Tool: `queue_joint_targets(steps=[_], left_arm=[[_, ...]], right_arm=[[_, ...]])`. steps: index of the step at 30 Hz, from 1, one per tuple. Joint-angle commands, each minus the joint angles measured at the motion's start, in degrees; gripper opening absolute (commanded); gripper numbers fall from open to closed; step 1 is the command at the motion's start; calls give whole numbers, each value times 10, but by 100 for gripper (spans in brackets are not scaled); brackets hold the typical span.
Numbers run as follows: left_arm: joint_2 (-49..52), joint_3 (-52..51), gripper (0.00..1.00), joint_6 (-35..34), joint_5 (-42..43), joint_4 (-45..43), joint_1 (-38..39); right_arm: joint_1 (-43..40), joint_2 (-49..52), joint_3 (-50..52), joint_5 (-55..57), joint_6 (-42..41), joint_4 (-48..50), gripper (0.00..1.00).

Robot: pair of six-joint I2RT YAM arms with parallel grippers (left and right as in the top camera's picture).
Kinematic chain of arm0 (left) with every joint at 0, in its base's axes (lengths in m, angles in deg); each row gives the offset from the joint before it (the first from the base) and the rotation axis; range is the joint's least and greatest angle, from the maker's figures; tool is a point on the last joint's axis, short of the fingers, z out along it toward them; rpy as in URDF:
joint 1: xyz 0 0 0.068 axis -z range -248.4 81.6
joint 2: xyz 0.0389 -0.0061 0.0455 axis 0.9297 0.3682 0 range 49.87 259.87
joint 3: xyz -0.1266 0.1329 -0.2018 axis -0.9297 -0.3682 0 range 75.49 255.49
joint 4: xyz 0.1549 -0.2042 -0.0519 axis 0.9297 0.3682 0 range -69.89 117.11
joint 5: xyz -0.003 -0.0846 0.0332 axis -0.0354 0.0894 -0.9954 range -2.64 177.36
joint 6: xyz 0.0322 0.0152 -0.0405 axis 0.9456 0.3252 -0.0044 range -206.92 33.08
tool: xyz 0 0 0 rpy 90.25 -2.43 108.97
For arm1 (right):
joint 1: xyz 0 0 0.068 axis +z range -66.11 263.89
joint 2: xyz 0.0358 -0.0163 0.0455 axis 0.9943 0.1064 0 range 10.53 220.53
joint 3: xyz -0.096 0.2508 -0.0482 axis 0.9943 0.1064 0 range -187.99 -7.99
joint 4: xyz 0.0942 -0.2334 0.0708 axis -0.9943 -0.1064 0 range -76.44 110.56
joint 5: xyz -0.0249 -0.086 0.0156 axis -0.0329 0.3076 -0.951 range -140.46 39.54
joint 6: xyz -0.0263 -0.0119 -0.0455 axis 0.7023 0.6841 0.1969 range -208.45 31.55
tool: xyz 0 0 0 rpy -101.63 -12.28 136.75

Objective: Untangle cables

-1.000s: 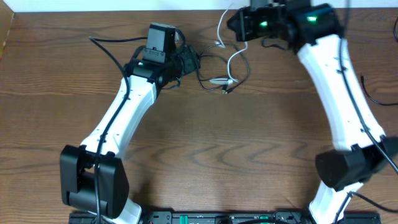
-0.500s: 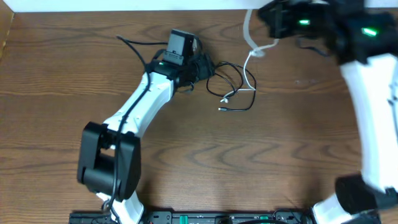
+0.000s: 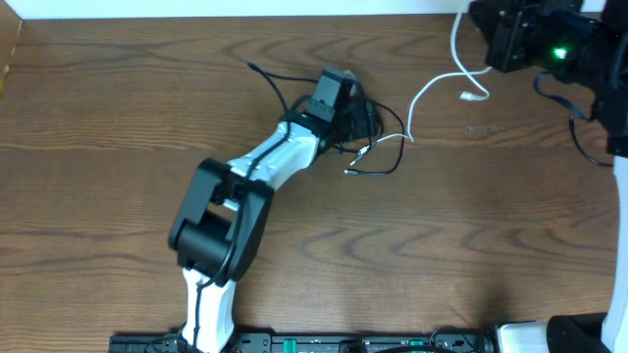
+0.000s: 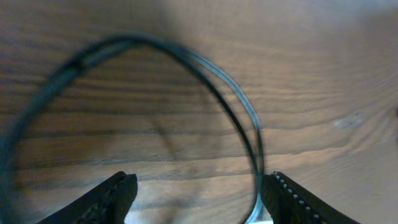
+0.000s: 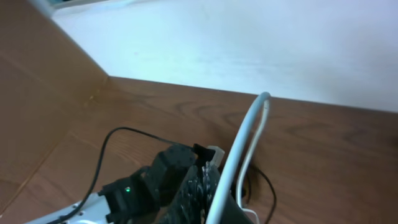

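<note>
My right gripper draws the white cable [image 3: 432, 86] away from my left gripper next, to the right in the overhead view, and releases it, as it trails to the black one.
The white cable [image 3: 432, 86] hangs from my right gripper [image 3: 488, 44] at the table's far right and trails down-left to the black cable [image 3: 373, 173]. Its small plug [image 3: 474, 96] lies loose on the wood. In the right wrist view that gripper [image 5: 208, 186] is shut on the white cable [image 5: 245, 146], which arches up past the fingers. The black cable lies in a loose loop beside my left gripper [image 3: 365, 120]. In the left wrist view the left gripper [image 4: 199, 199] stands open above the wood. The black cable's loop [image 4: 239, 124] runs just inside the right fingertip [image 4: 287, 198]. Nothing is pinched there.
The white wall [image 5: 249, 43] borders the table's far edge, close behind the right gripper. A thicker black cord [image 3: 270, 78] trails from the left arm [image 3: 265, 162]. Another arm cord [image 3: 584, 147] curls at the right edge.
My right gripper has moved right with the white cable, drawing it out of the tangle. The left arm has swung right after the black loop, and its jaws have widened slightly.
</note>
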State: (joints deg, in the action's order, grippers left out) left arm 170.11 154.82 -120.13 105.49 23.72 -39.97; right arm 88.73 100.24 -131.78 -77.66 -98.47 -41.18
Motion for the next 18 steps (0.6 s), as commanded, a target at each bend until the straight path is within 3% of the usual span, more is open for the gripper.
queue_joint_targets(steps=[1,2,3,4,5,13,18], left_arm=[[30,3,56,-1,2,-5,0],[37,3,43,-1,2,-3,-1],[39,3,37,-1,0,-1,-2],[40,3,19,-1,-9,6,-3],[39,3,8,-1,-17,15,-3],[5,3,8,32,-87,50,-26],[-32,3,7,56,-116,92,-52]], right_arm=[[-33,-21,-2,2,9,-9,1],[-50,-26,-2,10,9,-12,1],[-57,-28,-2,15,9,-13,1],[-72,-32,-2,26,9,-13,1],[-83,-35,-2,37,9,-13,1],[-195,-38,-1,227,9,-26,1],[-283,-33,-1,276,9,-24,1]])
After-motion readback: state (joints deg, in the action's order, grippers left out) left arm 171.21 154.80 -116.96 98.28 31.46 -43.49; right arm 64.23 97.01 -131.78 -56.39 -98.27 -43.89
